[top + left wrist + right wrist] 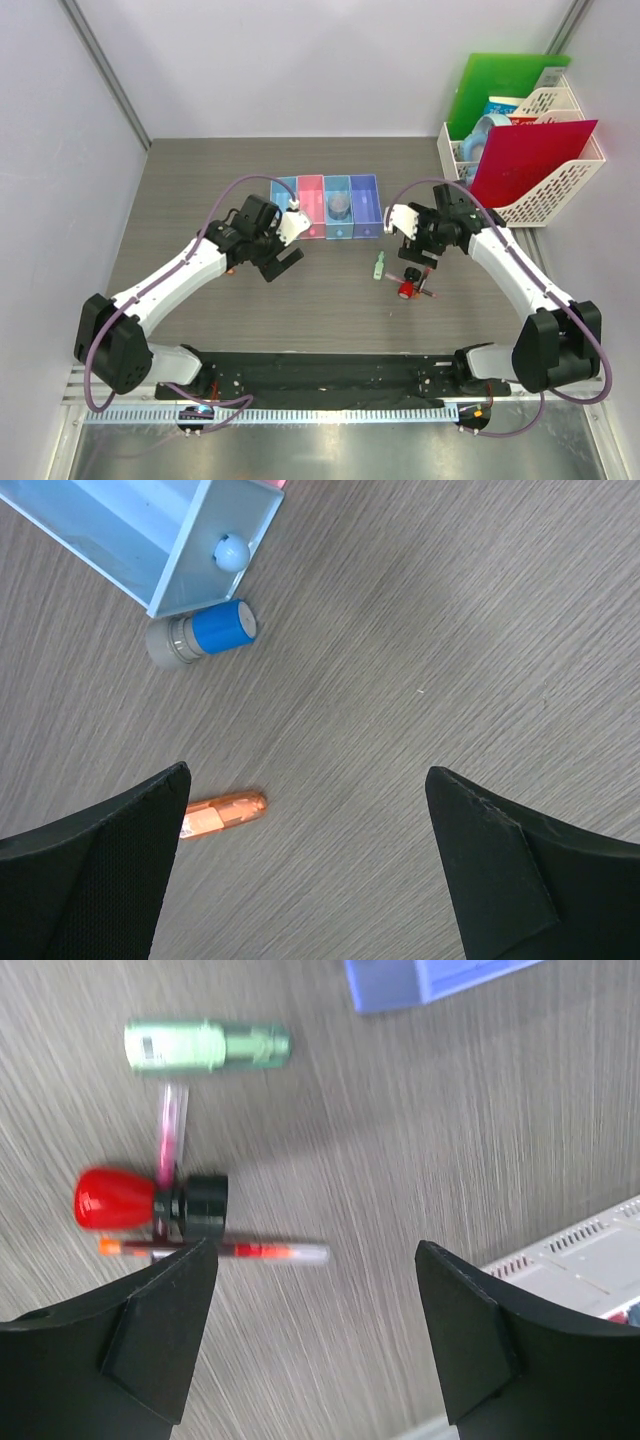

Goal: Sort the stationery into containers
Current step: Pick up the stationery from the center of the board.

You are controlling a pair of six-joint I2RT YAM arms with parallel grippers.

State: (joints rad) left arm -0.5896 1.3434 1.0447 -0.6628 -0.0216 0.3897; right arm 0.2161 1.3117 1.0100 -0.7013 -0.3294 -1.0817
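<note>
The red-black stamp points across the fingers, so my right gripper should turn next and go back down onto the red end [406, 290] [115, 1199].
The four joined bins [311, 192] stand mid-table; a greyish clear roll [340, 207] lies in the third one. My left gripper [281, 263] is open and empty in front of the bins' left end. In the left wrist view [305, 860] it hangs over bare table, with the orange piece [225, 811] by its left finger and the tiny blue piece [203, 635] against the light blue bin [120, 540]. My right gripper [417, 256] is open and empty [315, 1330] above the red-black stamp [148, 1201], two thin pens [262, 1251] and the green piece [205, 1045].
A white mesh file rack [553, 192] with a green folder [500, 85] and a red folder [530, 160] stands at the back right; its edge shows in the right wrist view [585, 1255]. The purple-blue bin's corner [430, 980] is close to the green piece.
</note>
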